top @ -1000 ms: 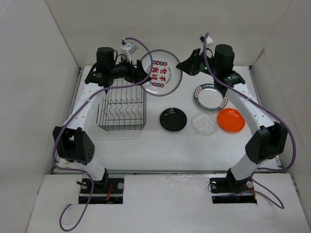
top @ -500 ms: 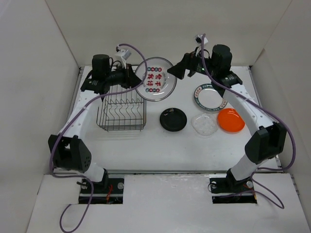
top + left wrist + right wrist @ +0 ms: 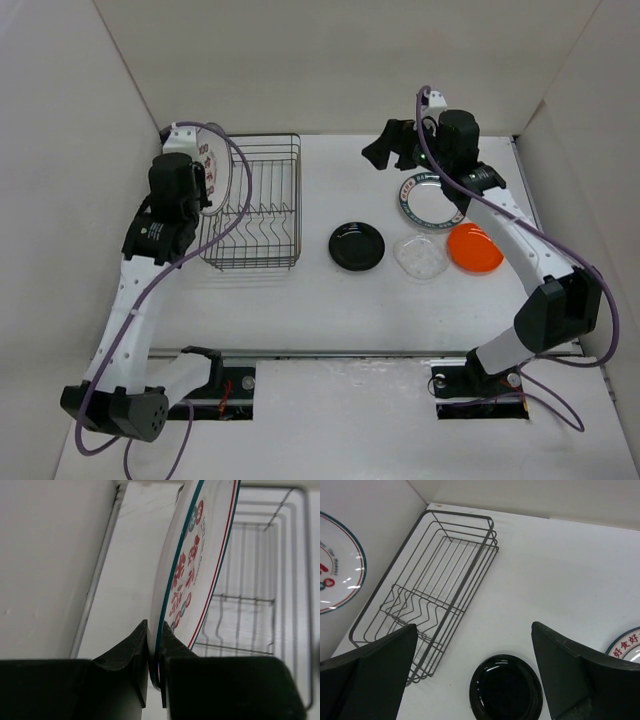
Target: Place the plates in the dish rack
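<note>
My left gripper brings the on-edge plate down into the wall-side end of the dish rack's empty row of wires next and releases the plate's rim.
My left gripper (image 3: 203,192) (image 3: 156,650) is shut on the rim of the white plate with red and green marks (image 3: 213,165) (image 3: 200,570). It holds the plate on edge, above the left side of the dark wire dish rack (image 3: 255,205) (image 3: 260,580) (image 3: 435,580). The same plate (image 3: 335,565) shows at the left edge of the right wrist view. My right gripper (image 3: 385,148) (image 3: 474,630) hangs open and empty over the back of the table. On the table lie the black plate (image 3: 357,246) (image 3: 506,687), the clear plate (image 3: 420,256), the orange plate (image 3: 475,248) and the green-rimmed plate (image 3: 430,200) (image 3: 625,645).
White walls (image 3: 90,150) close in the table on the left, back and right. The rack stands near the left wall, its row of prongs (image 3: 255,228) empty. The four loose plates sit right of the rack, in the middle and right of the table.
The marked plate passed from my right gripper to my left. The left one shut on it, swung it left to the rack and turned it on edge. The right gripper opened.
</note>
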